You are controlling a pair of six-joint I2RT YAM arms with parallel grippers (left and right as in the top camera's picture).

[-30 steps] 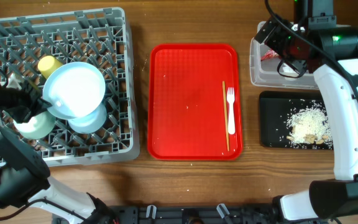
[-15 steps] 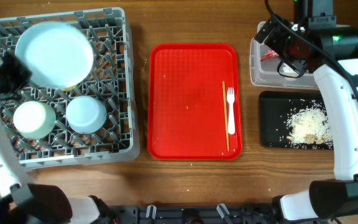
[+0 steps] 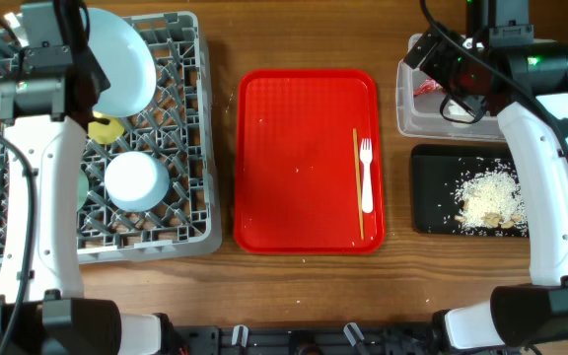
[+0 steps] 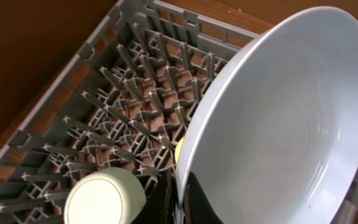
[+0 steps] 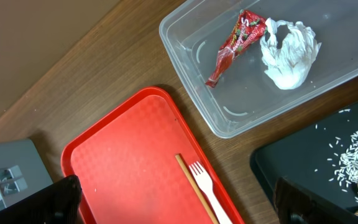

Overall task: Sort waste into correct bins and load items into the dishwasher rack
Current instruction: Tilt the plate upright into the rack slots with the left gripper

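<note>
Next, my left gripper lowers the tilted plate [image 3: 118,67] toward the rack's side by the red tray [image 3: 304,158], where the rack's wires beside the yellow cup are empty.
My left gripper [image 4: 182,200] is shut on the rim of the large white plate [image 4: 284,124] and holds it tilted on edge over the far part of the grey dishwasher rack [image 3: 187,118]; the plate [image 3: 118,67] also shows from overhead. In the rack are the yellow cup [image 3: 106,129], the small white bowl [image 3: 136,180] and the pale green bowl [image 4: 104,198]. The white fork [image 3: 366,177] lies on the red tray [image 3: 304,158]. My right gripper [image 5: 182,198] is open and empty above the clear tub [image 3: 414,110]. The tub holds the red wrapper [image 5: 235,42] and the white napkin [image 5: 288,53]. Rice scraps [image 3: 489,197] lie in the black tray [image 3: 430,202].
A thin wooden stick [image 3: 357,182] lies beside the fork on the red tray. The red tray stands between the rack and the two bins. My left arm [image 3: 37,197] crosses the rack's left side and hides part of it.
My left arm has swung the plate from over the rack's middle to its far edge and tipped it upright. The right arm has not moved.
</note>
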